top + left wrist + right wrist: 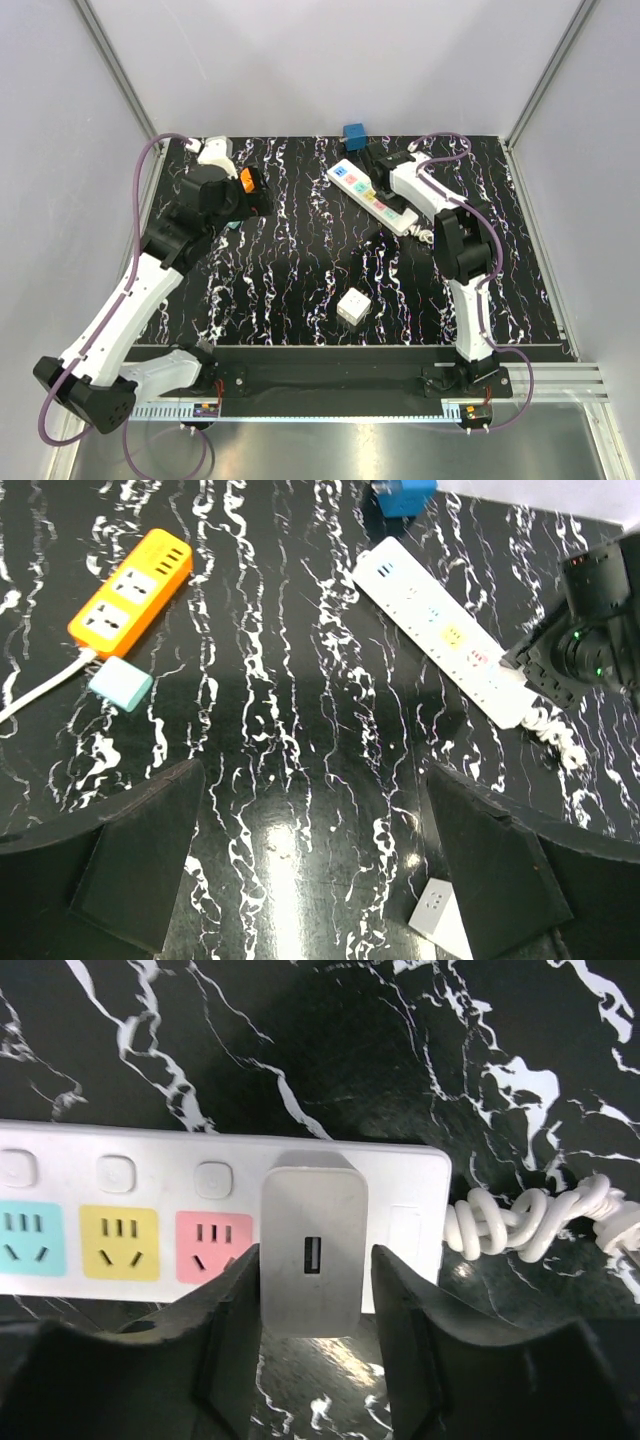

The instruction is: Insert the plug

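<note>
The white cube adapter [353, 305] [443, 918] is still unplugged, so my left gripper needs to swing back and toward the right in the top view, turning and lowering onto it.
A white plug [311, 1250] with a USB port on its face sits in the white power strip [410, 1225], at the socket nearest the coiled cord [530, 1222]. My right gripper [315, 1262] straddles the plug. Its left finger lies against the plug's side and a narrow gap shows at its right finger [400, 1300], so the jaws are open. The strip [375, 197] lies diagonally at the back right of the table. My left gripper [312, 780] hangs wide open over bare marble [300, 730] at the left, holding nothing.
An orange power strip [130, 585] with a teal adapter [120, 685] beside it lies at the left. A blue block [354, 135] stands behind the white strip. A white cube adapter [352, 307] rests near the front middle. Enclosure walls surround the table.
</note>
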Robot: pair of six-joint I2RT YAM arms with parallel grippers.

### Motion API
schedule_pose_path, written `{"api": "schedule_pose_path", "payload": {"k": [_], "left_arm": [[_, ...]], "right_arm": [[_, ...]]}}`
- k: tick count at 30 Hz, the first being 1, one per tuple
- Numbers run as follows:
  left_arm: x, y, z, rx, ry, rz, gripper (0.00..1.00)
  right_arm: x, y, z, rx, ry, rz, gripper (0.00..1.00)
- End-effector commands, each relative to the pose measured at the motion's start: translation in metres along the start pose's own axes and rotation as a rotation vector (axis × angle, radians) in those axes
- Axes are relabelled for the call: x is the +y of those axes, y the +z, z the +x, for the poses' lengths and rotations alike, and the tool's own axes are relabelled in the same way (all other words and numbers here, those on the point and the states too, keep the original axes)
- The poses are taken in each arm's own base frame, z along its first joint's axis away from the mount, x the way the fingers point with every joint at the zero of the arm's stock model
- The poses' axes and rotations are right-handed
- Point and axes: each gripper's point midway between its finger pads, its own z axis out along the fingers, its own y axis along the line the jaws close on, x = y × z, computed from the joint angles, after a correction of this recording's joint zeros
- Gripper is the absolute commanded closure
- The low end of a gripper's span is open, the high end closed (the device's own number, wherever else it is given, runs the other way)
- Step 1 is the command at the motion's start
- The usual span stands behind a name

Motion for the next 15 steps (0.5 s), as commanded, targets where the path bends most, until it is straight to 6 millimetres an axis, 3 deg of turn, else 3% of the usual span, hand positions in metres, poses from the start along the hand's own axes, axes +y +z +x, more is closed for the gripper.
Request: {"api": "schedule_pose_path", "payload": {"k": [1, 4, 9, 10, 14, 15], "left_arm": [[-0.013, 0.005, -0.006, -0.015, 0.030, 0.072, 0.01], [-0.019, 0.008, -0.001, 0.010, 0.052, 0.103, 0.01], [-0.039, 0.004, 0.017, 0.091, 0.079, 0.217, 0.01], [-0.043, 0.002, 0.024, 0.109, 0.090, 0.232, 0.01], [-0.054, 0.003, 0.075, 0.255, 0.176, 0.276, 0.01], [-0.055, 0.006, 0.092, 0.301, 0.209, 0.271, 0.01]], "right_arm": [[-0.013, -0.022, -0.006, 0.070, -0.106, -0.004, 0.44], [-0.007, -0.043, -0.019, 0.074, -0.118, -0.073, 0.28], [-0.016, -0.073, -0.025, 0.095, -0.127, -0.144, 0.19], [-0.024, -0.081, -0.026, 0.093, -0.135, -0.159, 0.06], [-0.047, -0.103, -0.024, 0.104, -0.156, -0.199, 0.02], [-0.059, -0.100, -0.014, 0.121, -0.181, -0.187, 0.01]]}}
